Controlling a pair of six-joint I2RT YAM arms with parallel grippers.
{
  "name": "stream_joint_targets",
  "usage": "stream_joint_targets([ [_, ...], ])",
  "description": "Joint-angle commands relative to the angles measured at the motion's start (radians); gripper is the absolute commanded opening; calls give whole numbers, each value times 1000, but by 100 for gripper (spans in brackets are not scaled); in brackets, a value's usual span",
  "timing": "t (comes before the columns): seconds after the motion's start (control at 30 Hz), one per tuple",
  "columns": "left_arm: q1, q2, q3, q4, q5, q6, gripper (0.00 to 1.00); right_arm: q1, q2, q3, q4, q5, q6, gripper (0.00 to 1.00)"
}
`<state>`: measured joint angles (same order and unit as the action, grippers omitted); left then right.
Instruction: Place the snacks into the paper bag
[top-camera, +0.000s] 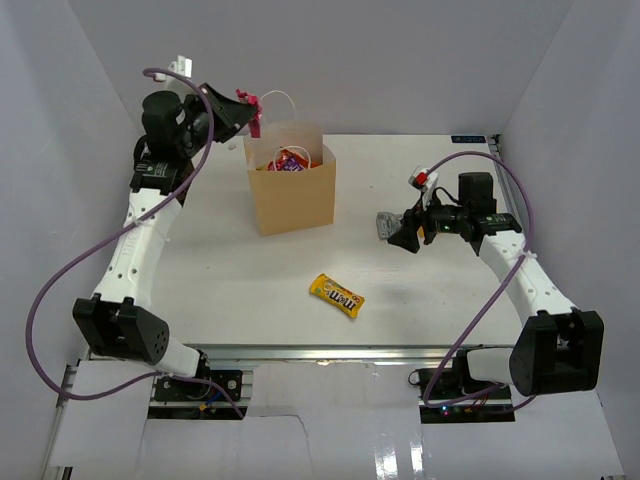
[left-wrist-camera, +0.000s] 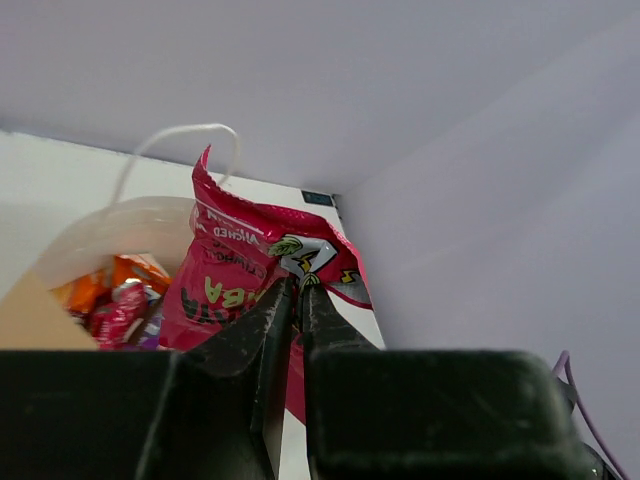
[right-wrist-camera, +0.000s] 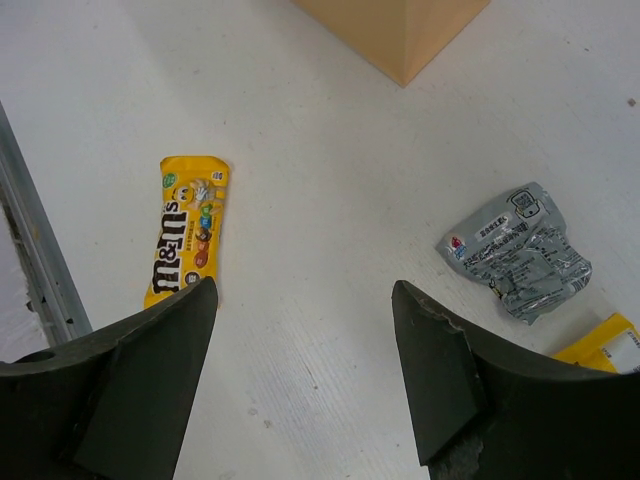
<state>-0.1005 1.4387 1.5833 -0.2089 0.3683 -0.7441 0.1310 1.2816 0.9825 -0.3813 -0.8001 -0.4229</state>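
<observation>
The pink packet (top-camera: 254, 120) is hanging by the bag's rim, so the robot's left gripper should next lower it and move it to the right in the top view, over the bag's opening, and then let it go.
The tan paper bag (top-camera: 292, 195) stands open at the back of the table with several packets inside (left-wrist-camera: 120, 300). My left gripper (top-camera: 240, 108) is shut on a pink packet (top-camera: 254, 120) and holds it up at the bag's back left rim. In the left wrist view the pink packet (left-wrist-camera: 245, 270) hangs pinched between the fingers (left-wrist-camera: 262, 330) above the opening. My right gripper (top-camera: 405, 238) is open and empty, low over the table. A yellow M&M's packet (top-camera: 336, 295) lies at the front middle. A silver packet (right-wrist-camera: 518, 250) lies by the right gripper.
The bag's white cord handle (left-wrist-camera: 180, 135) arches beside the pink packet. The corner of another yellow packet (right-wrist-camera: 605, 345) shows at the right wrist view's edge. The metal rail (right-wrist-camera: 40, 270) runs along the table's near edge. White walls enclose the table.
</observation>
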Motion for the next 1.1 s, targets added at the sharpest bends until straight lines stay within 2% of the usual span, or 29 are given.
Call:
stream_joint_targets([
  [0.0,-70,58,53,8,-45,-23,1,-5,-42,-10,18,9,-7,77],
  [0.13,-160,104,63,20,-127,-32,2,-11,-60,-22,16,32,-5,77],
  [0.23,-183,132,58,22,-167,-38,5,-18,-70,-28,15,50,-2,77],
  [0.37,-191,150,55,19,-169,-47,34,-31,-76,-33,15,84,4,77],
  [0.4,-192,147,55,17,-169,-47,50,-33,-76,-31,15,96,16,77],
  [0.5,-192,131,58,20,-160,-21,65,-44,-68,-25,24,200,65,79],
  [0.63,-192,77,64,31,-170,73,75,-60,-13,24,30,451,240,85],
  [0.77,-192,-24,35,28,-207,228,82,-71,31,51,22,524,259,87],
  [0.83,-192,-123,-32,16,-247,288,87,-71,62,67,4,530,215,93],
  [0.87,-191,-162,-66,13,-293,340,88,-73,77,102,-17,441,40,95],
  [0.93,-191,-287,-184,-9,-350,367,93,-73,157,181,-283,259,-307,96],
  [0.97,-192,-331,-227,-26,-406,393,95,-73,182,220,-333,274,-521,94],
  [1.07,-189,-493,-402,-82,-462,390,98,-73,294,268,-487,367,-859,85],
])
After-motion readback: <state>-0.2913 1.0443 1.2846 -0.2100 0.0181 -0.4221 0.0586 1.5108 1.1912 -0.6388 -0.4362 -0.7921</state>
